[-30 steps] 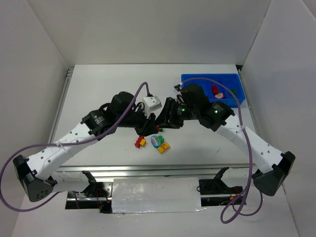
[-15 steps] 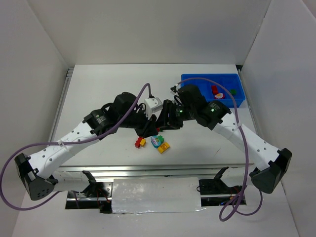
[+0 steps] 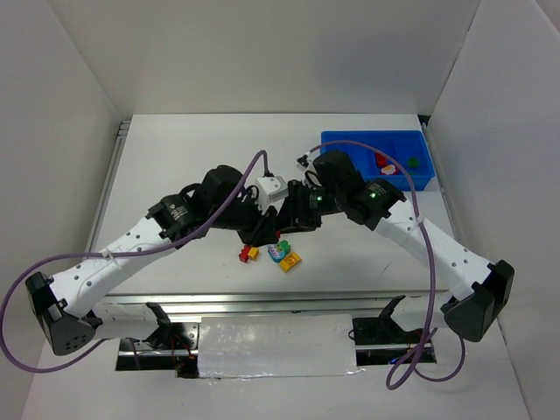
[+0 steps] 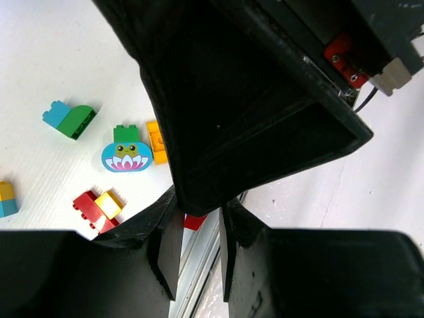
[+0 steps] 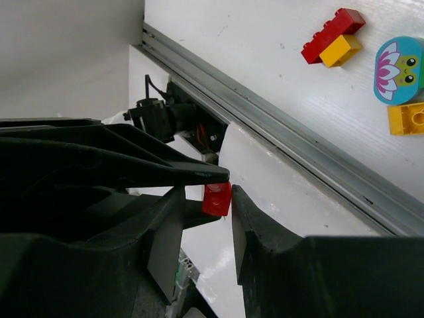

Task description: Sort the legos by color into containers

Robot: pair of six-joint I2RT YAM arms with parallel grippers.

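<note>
The left gripper raises the red brick slightly next, then opens to leave the brick in the grip of the right gripper's fingers, which already surround it.
A small red brick (image 5: 216, 199) hangs in mid-air above the table's front edge; it also shows in the left wrist view (image 4: 193, 222). My left gripper (image 4: 199, 212) is shut on it, its fingers (image 5: 165, 169) above and below the brick. My right gripper (image 5: 207, 199) is open around the same brick, one pad touching it. Both grippers (image 3: 276, 229) meet at the table's middle. Loose on the table are a red-yellow brick (image 3: 249, 254), a cyan flower brick (image 3: 278, 250) and a yellow brick (image 3: 290, 261). The blue tray (image 3: 350, 140) holds a red brick (image 3: 381, 158) and a green brick (image 3: 411, 162).
A cyan-green brick (image 4: 69, 119) and a yellow-cyan brick (image 4: 5, 199) lie further off in the left wrist view. The metal rail (image 5: 298, 142) of the table's front edge runs in front of the grippers. White walls close in the table on three sides.
The right arm has moved left and brought its open gripper around the brick held by the left gripper. The left arm has barely moved.
</note>
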